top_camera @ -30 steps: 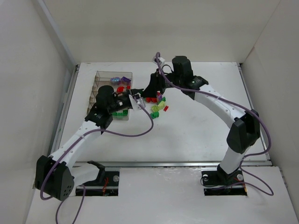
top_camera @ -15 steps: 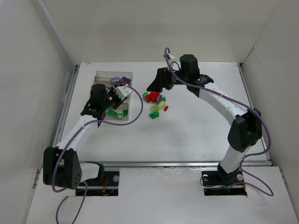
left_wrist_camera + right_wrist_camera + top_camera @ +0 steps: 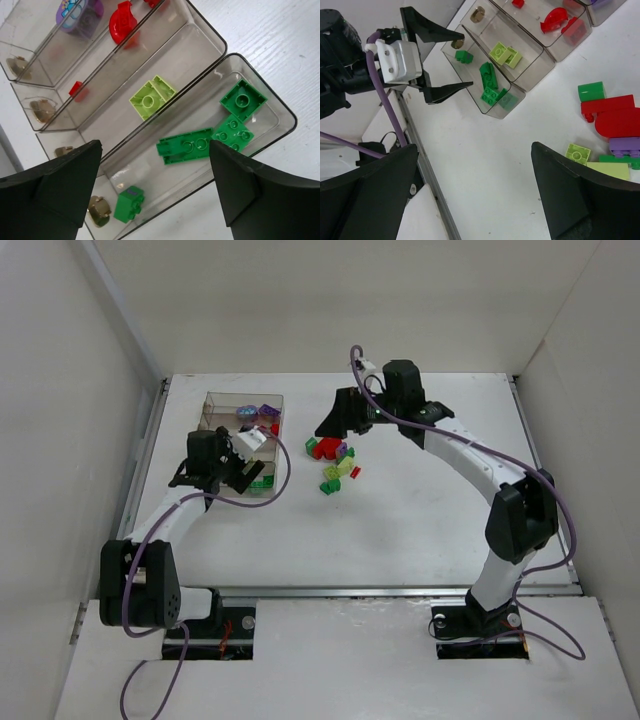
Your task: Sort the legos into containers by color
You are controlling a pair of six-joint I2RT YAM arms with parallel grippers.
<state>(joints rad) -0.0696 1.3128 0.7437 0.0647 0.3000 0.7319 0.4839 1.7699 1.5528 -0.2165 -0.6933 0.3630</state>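
Note:
My open right gripper should move down and back, past the lime legos and onto the dark green square lego (image 3: 330,486).
The clear tray (image 3: 289,118) lies at the left (image 3: 213,406). Its four containers hold sorted legos: several dark green bricks (image 3: 186,146), one of them (image 3: 129,204) below my jaws, a lime brick (image 3: 152,95), red pieces (image 3: 122,22) and a purple piece (image 3: 80,12). My left gripper (image 3: 155,145) hangs open over the near end of the green compartment (image 3: 222,480), holding nothing. Loose legos (image 3: 335,460) lie on the table: green (image 3: 591,91), red (image 3: 615,115), purple (image 3: 625,146), lime (image 3: 578,153). My right gripper (image 3: 475,150) is open and empty, raised near the pile (image 3: 330,422).
White walls enclose the table on three sides. A metal rail (image 3: 427,180) runs along the table's left edge beside the tray. The left arm's purple cable (image 3: 285,465) loops between the tray and the pile.
The left arm swung from the pile to the tray's near end and its jaws opened. The right gripper drew back from the pile and opened wide.

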